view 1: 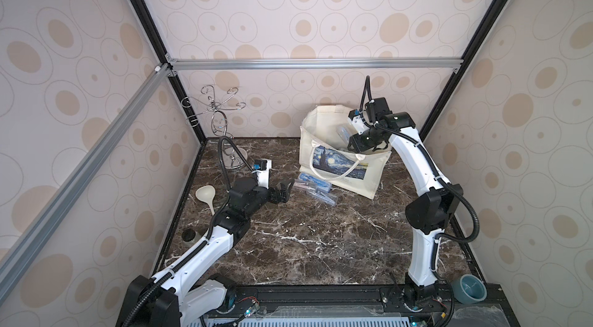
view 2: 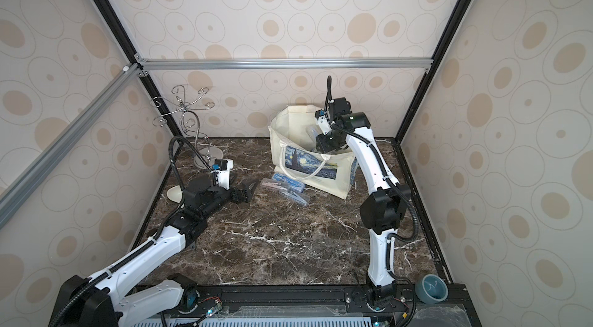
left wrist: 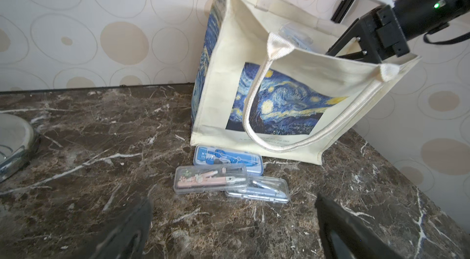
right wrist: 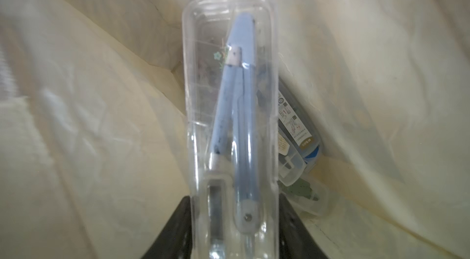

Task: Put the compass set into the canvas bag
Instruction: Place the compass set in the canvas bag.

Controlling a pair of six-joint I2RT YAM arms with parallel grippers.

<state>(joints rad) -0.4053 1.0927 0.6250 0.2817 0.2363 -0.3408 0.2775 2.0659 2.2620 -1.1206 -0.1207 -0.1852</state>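
The bag's bottom, where other cases lie, is still well below my right gripper, so the gripper will go down deeper between the bag's cloth sides and let go of the clear case [right wrist: 231,117].
The cream canvas bag [view 1: 340,161] [left wrist: 279,79] stands upright at the back of the marble table, mouth open. My right gripper [right wrist: 234,209] [view 1: 349,144] reaches down into the mouth, shut on a clear compass set case [right wrist: 231,117] with a light-blue compass inside. Other cases [right wrist: 297,138] lie at the bottom of the bag. Three more compass set cases lie on the table just in front of the bag: a blue one [left wrist: 228,159], a pink one [left wrist: 211,179] and a grey-blue one [left wrist: 259,189]. My left gripper [left wrist: 232,219] [view 1: 284,192] hangs open just short of them, empty.
A wire stand [view 1: 218,123] with a round metal base [left wrist: 15,140] occupies the back left corner. A cream ladle [view 1: 207,197] and a dark-lidded jar [view 1: 190,235] lie along the left edge. A blue-grey bowl [view 1: 469,288] sits at the front right corner.
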